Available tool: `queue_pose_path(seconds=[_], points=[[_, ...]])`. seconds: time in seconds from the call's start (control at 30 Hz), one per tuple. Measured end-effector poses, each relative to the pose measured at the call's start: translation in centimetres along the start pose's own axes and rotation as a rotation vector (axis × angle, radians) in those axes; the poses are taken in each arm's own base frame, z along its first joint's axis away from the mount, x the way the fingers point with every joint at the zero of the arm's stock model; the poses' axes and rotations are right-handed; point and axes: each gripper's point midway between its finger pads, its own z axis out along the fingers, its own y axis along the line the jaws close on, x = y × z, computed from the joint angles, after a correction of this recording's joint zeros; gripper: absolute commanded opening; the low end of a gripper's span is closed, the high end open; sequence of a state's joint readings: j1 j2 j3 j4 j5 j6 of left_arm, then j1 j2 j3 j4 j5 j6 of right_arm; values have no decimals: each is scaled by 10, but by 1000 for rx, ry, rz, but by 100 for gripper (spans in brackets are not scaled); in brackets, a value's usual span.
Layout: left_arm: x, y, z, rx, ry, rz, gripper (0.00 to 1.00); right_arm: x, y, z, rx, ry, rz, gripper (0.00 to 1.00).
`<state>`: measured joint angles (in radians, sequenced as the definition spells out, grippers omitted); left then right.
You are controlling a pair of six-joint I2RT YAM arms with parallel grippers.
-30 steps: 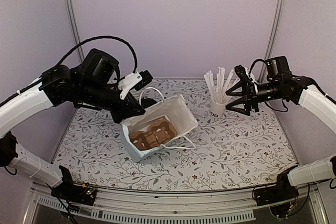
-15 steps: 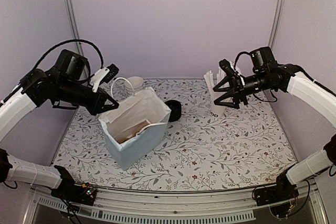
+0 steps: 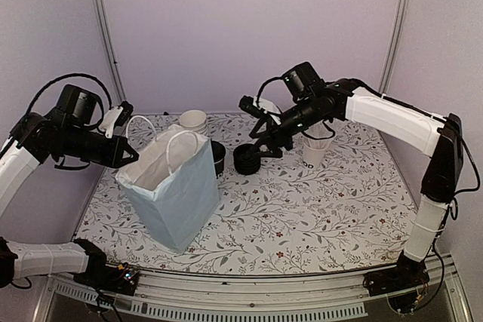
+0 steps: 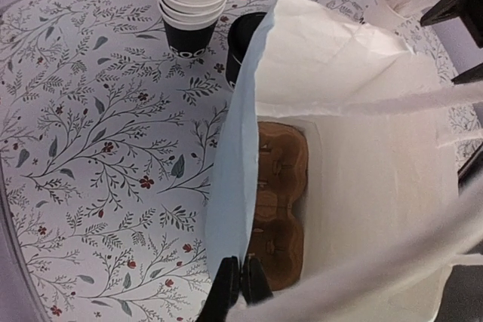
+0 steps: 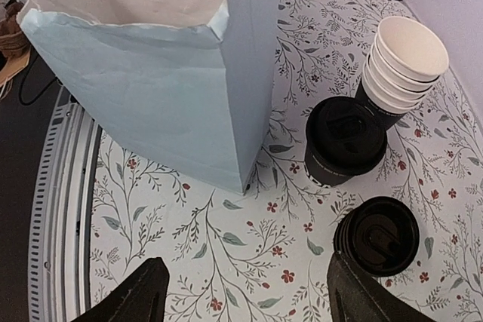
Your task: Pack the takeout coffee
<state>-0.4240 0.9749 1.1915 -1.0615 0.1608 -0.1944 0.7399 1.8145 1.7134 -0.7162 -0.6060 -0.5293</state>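
My right gripper should next go down to the left in the top view, fingers on both sides of the lid of the coffee [image 3: 217, 156], then close.
The takeout coffee [image 3: 217, 156], a black cup with a black lid, stands right of the bag; it shows in the right wrist view [image 5: 345, 141] and is partly hidden behind the bag's edge in the left wrist view [image 4: 241, 39]. A light blue paper bag [image 3: 173, 190] stands upright and open, with a brown cardboard carrier [image 4: 279, 201] on its floor. My left gripper [image 3: 128, 157] is shut on the bag's left rim [image 4: 235, 280]. My right gripper [image 3: 260, 139] is open and empty, hovering near the coffee, over the table in front of the cups [image 5: 249, 299].
A stack of black lids [image 3: 245, 161] sits right of the coffee [image 5: 377, 235]. A nested stack of whitish-rimmed cups [image 3: 193, 121] stands behind it [image 5: 400, 65]. A white cup of wrapped straws [image 3: 313, 153] stands at the right.
My left gripper has pulled the bag upright and drawn it left. My right arm has swung left from the straw cup to above the lids and the coffee.
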Motion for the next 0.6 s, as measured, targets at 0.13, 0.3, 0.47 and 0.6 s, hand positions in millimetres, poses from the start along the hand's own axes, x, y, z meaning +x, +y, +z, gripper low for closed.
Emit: queue_pose_path(seconds=[0.13,0.3,0.47,0.6], points=[[6,14,-7,-54,-9,-64,0,-11,-7,40,23,39,7,83],[14,27,-9,-112,-16,-121,43,-26,-33,67,68,28,42,89],[30,36,-5,-147,17,-157,68,-27,-58,96,88,15,78,99],[36,38,-5,-154,17,-164,71,-14,-73,119,109,38,114,99]])
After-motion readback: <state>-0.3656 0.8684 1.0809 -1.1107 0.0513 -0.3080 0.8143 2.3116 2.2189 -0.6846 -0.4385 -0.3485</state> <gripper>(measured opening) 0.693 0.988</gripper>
